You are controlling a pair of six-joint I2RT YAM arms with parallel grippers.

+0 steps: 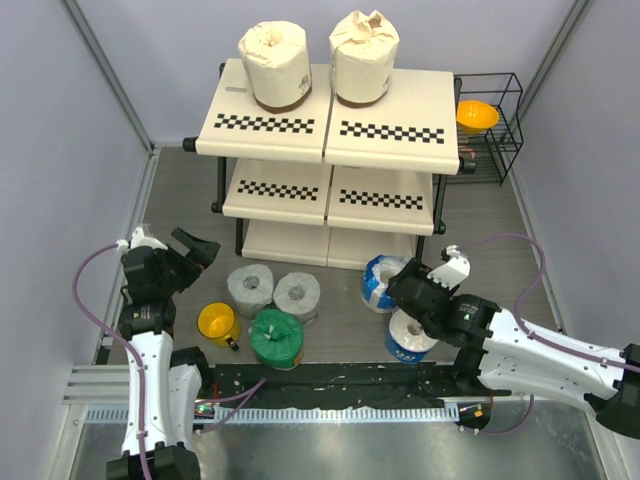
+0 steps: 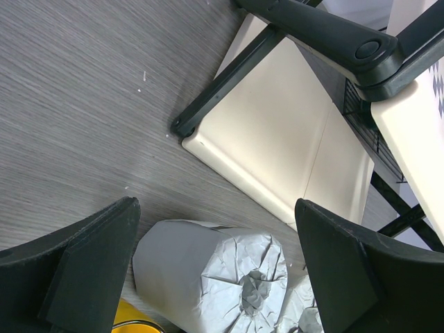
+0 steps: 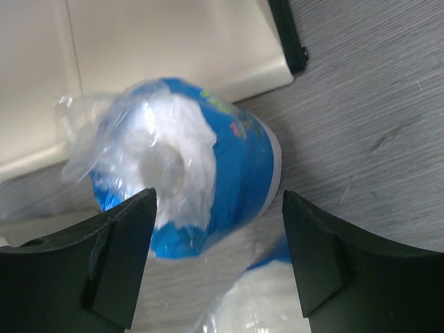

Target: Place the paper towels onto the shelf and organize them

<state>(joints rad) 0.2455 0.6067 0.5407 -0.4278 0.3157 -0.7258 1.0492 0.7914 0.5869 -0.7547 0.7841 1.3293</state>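
My right gripper will go down next, to the blue-and-white roll by the shelf. One of its fingers will go into the hole in the middle of the roll, and the other will be on the outside.
The shelf stands at the back with two cream rolls on its top board. On the floor in front stand two grey rolls, a green roll and two blue-and-white rolls. My left gripper is open, left of the grey rolls; the near grey roll shows between its fingers. My right gripper is open above the blue-and-white rolls, holding nothing.
A yellow mug stands left of the green roll. A black wire rack with an orange bowl stands right of the shelf. Grey walls close in left and right. A black strip runs along the table's near edge.
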